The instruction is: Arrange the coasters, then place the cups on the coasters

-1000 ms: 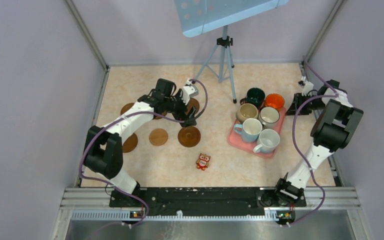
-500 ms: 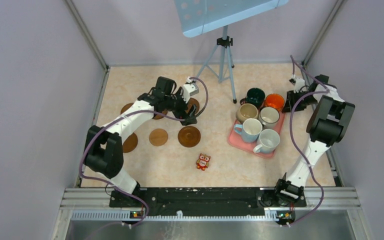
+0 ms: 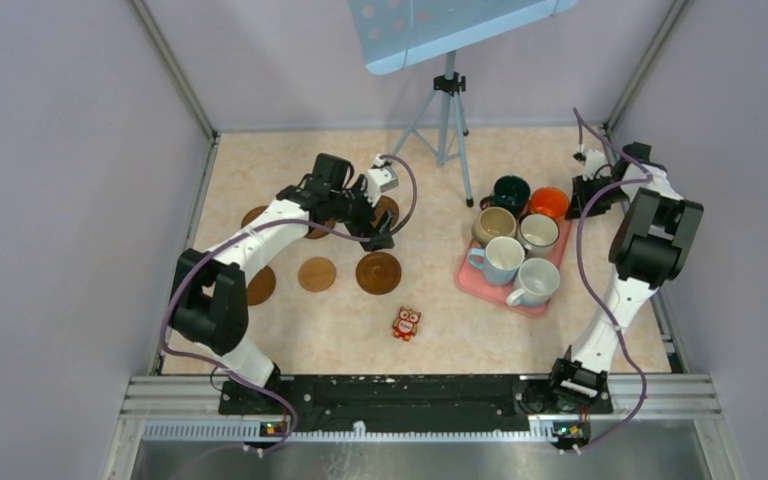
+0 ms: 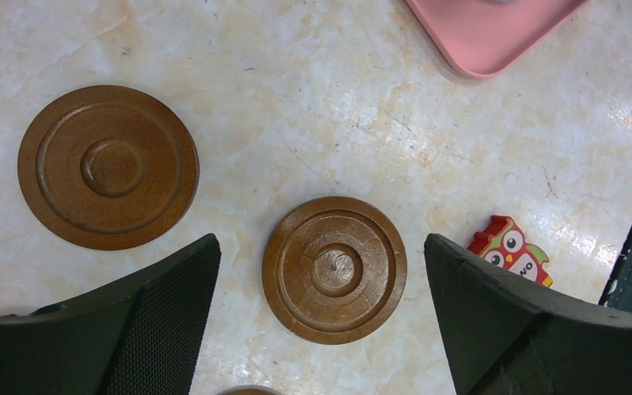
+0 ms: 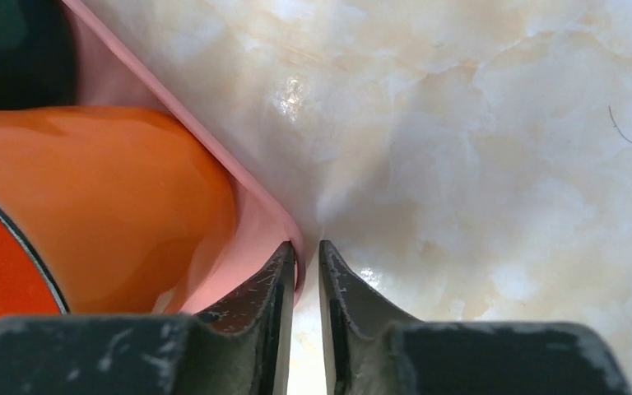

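Note:
I next need to move my left gripper across to the light blue cup's handle, to its right in the top view and jutting toward it.
Six cups stand on the pink tray: dark green, orange, beige, light blue and two white ones. My right gripper is at the tray's far right corner. In the right wrist view it is shut on the tray's rim, beside the orange cup. Several brown coasters lie at the left. My left gripper hangs open above a dark coaster, a fingertip on each side and nothing held. A second coaster lies beside it.
A small red owl figure lies near the front middle, also in the left wrist view as the owl. A tripod stands at the back. Walls close in the left, right and far sides. The arm bases sit on the front rail.
My right gripper has moved left and farther back to the tray's corner, and its jaws have narrowed onto the rim. The left arm and the coasters have not moved.

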{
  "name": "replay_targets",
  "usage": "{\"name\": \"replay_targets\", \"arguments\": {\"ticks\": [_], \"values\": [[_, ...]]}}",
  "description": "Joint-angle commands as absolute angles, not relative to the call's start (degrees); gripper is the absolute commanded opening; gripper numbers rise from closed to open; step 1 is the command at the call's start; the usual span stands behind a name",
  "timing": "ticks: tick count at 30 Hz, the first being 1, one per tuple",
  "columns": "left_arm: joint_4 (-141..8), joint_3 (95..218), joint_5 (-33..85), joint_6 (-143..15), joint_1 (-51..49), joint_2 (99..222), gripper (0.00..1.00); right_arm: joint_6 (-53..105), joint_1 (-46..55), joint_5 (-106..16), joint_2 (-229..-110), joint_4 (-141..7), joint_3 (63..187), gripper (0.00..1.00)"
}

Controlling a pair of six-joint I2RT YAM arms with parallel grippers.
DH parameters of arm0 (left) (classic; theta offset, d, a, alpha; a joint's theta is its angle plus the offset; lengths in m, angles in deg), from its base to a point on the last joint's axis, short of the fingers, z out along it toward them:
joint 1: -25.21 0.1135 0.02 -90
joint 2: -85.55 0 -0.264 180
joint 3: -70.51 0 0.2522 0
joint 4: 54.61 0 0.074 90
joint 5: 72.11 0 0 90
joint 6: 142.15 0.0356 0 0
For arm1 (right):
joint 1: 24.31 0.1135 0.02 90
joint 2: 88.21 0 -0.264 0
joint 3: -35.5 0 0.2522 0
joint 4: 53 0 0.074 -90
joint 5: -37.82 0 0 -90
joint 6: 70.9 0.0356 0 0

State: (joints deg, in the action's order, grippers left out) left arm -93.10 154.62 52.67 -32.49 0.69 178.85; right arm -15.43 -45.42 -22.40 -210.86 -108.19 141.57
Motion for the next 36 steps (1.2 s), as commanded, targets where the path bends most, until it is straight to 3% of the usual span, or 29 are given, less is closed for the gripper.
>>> {"name": "replay_targets", "arguments": {"ticks": [1,7,26,31,36], "values": [[-93.1,156.5,52.6,-31.7,0.7,178.7,0.99,-16.5,-45.1,-24.7,-210.5,-108.4,139.0,0.14],[-93.2,156.5,52.6,-31.7,0.8,178.6,0.99,-15.7,-45.0,-24.5,-205.3,-107.1,131.1,0.0],[-94.8,156.4,55.2,-30.3,0.7,177.8,0.99,-14.3,-45.1,-18.7,-193.5,-107.8,111.8,0.0],[-100.9,160.4,62.6,-24.7,0.0,180.9,0.99,-14.2,-45.0,-15.6,-191.9,-109.6,109.5,0.0],[-103.8,162.7,61.9,-17.0,-3.8,182.6,0.99,-13.2,-44.9,-13.6,-191.2,-110.2,108.2,0.03]]}}
